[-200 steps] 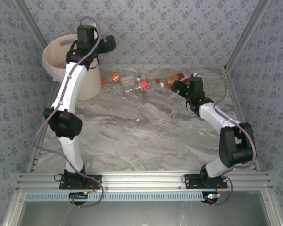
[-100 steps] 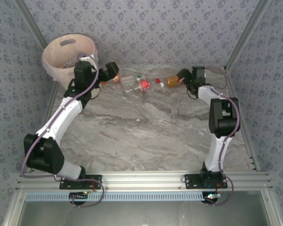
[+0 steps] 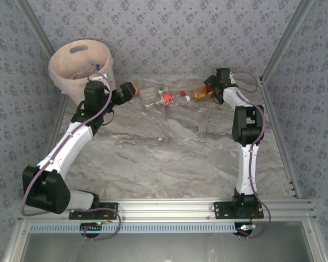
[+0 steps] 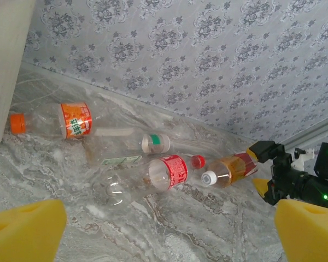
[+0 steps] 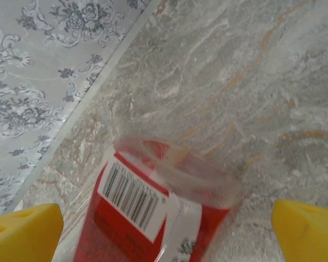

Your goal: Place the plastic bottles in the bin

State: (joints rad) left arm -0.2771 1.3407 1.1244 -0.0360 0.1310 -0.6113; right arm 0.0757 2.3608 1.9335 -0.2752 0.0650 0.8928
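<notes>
The robot's right gripper will next ease a little toward the white cap and close on the copper-tinted bottle's base (image 3: 209, 89) (image 5: 172, 188), because that end of the bottle already lies between the gripper's open fingers.
Several plastic bottles lie in a row along the back wall: an orange-label one (image 4: 60, 121), a green-band one (image 4: 153, 143), a red-label one (image 4: 153, 177) and a copper-tinted one (image 4: 232, 169). The cream bin (image 3: 79, 65) stands at the back left. My left gripper (image 3: 126, 90) hovers high at the row's left end, open, with bare table between its yellow pads (image 4: 27, 229). At the row's right end my right gripper (image 3: 210, 87) is open around the base of the copper-tinted bottle (image 5: 147, 213), whose red barcode label lies between the pads without touching them.
The patterned back wall runs just behind the bottles. The bin's wall (image 4: 3, 65) is close on the left of the orange-label bottle. Marbled table (image 3: 164, 153) stretches toward the arm bases.
The left arm came down from above the bin to high above the table by the row's left end. The right arm stretched back and left until its open fingers came around the copper-tinted bottle's base.
</notes>
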